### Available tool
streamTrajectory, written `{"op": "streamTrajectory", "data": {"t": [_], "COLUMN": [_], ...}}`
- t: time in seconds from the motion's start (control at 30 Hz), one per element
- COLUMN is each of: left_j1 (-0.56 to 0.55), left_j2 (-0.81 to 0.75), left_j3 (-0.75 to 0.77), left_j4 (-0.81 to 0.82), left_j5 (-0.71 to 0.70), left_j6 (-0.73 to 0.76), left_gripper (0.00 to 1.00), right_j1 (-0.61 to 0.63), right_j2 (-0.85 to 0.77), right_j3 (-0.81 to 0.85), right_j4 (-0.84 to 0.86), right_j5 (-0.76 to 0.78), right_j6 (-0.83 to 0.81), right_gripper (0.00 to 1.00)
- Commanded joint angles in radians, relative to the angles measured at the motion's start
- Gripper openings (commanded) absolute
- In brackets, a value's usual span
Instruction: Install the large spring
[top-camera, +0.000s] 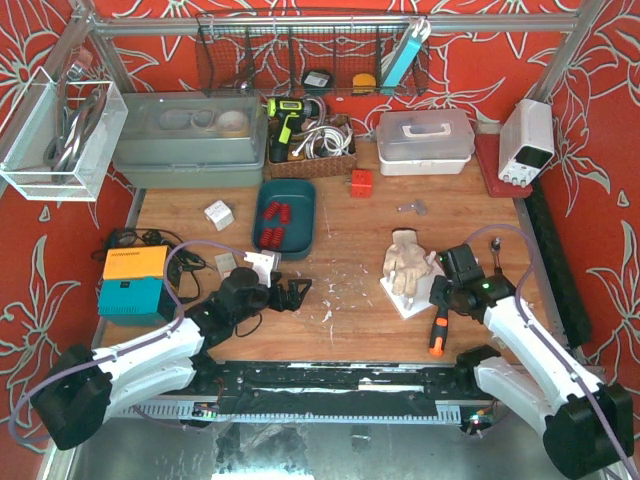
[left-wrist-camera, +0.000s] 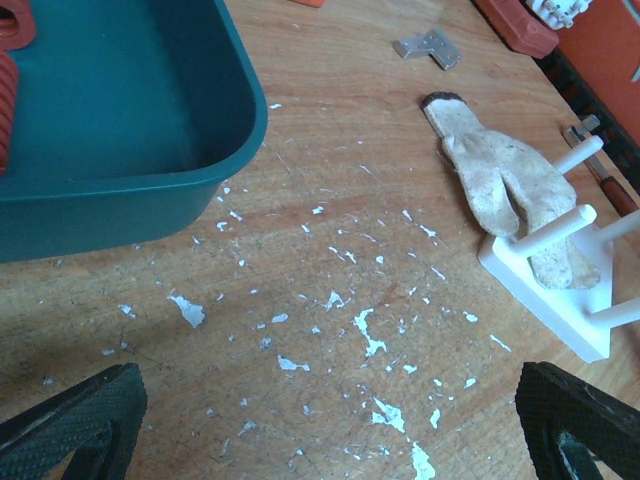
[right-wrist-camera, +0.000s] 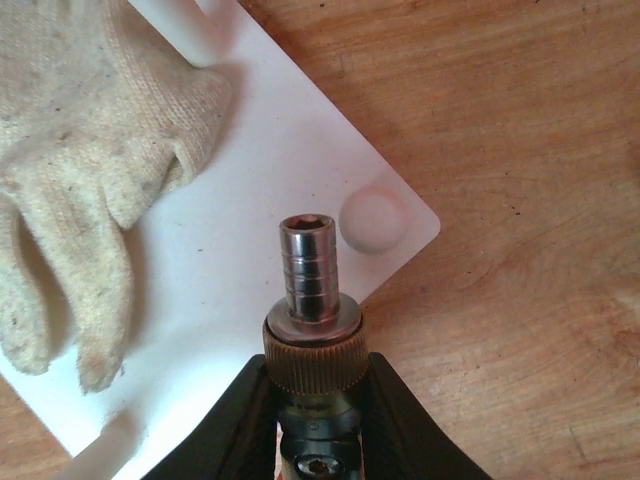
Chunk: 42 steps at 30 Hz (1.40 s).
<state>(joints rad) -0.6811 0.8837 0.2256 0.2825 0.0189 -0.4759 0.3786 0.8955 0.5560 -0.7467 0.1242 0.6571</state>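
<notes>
The clear wood (top-camera: 447, 220) beside the metal bracket is farther outward, so the robot's right gripper should next carry the driver outward off the glove-draped stand, lower it and let it go.
Four red ribbed springs (top-camera: 273, 224) lie in the teal tray (top-camera: 304, 215). In the left wrist view only their ends (left-wrist-camera: 14, 24) show in the tray (left-wrist-camera: 130, 190). My left gripper (top-camera: 292, 295) (left-wrist-camera: 325, 430) hovers open over bare wood, right of the tray's near end. My right gripper (top-camera: 447, 300) (right-wrist-camera: 315, 400) is shut on a socket driver (right-wrist-camera: 312, 270) with an orange-and-black handle (top-camera: 438, 335). The driver's tip points at the white peg stand (top-camera: 410, 298) (right-wrist-camera: 250, 300), close to a short round peg (right-wrist-camera: 373, 220).
A worn cloth glove (top-camera: 405, 262) (right-wrist-camera: 80, 150) (left-wrist-camera: 500, 185) is draped over the stand's pegs. Behind are an orange cube (top-camera: 361, 183), a metal bracket (top-camera: 411, 207) (left-wrist-camera: 428, 46), lidded bins and a power supply (top-camera: 526, 142). An orange-and-teal box (top-camera: 134, 283) sits at the left.
</notes>
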Motion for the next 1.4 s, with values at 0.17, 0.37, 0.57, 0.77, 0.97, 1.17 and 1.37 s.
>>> {"op": "streamTrajectory", "data": {"t": [0.17,0.37,0.57,0.77,0.97,1.17,1.37], "left_j1": [-0.005,-0.005,-0.005,-0.005,-0.005,-0.005,-0.006], "left_j2": [-0.002,0.026,0.076,0.078,0.049,-0.009,-0.072], "left_j3": [-0.020,-0.015,-0.002,0.000,-0.005,-0.038,-0.055], "left_j4": [0.040,0.057,0.087,0.092,0.110,0.176,0.187], "left_j5": [-0.019,0.017,0.105,0.118,0.182,0.284,0.306], "left_j6": [0.007,0.022,0.039,0.041,0.064,0.073,0.088], "left_gripper": [1.00,1.00,1.00,1.00,1.00,1.00,1.00], "right_j1": [0.013,0.012,0.008,-0.017,-0.080,-0.126,-0.166], "right_j2": [-0.147,-0.226,-0.186,-0.120,0.010,0.206,0.438], "right_j3": [0.091,0.132,0.177,0.228,0.253,0.344,0.465], "right_j4": [-0.149,-0.198,-0.195,-0.138,0.093,0.278,0.359], "right_j5": [0.048,0.204,0.411,0.532,0.559,0.513,0.314], "right_j6": [0.067,0.115,0.107,0.034,-0.101,-0.269,-0.483], "right_gripper": [0.00,0.00,0.00,0.00,0.00,0.00,0.00]}}
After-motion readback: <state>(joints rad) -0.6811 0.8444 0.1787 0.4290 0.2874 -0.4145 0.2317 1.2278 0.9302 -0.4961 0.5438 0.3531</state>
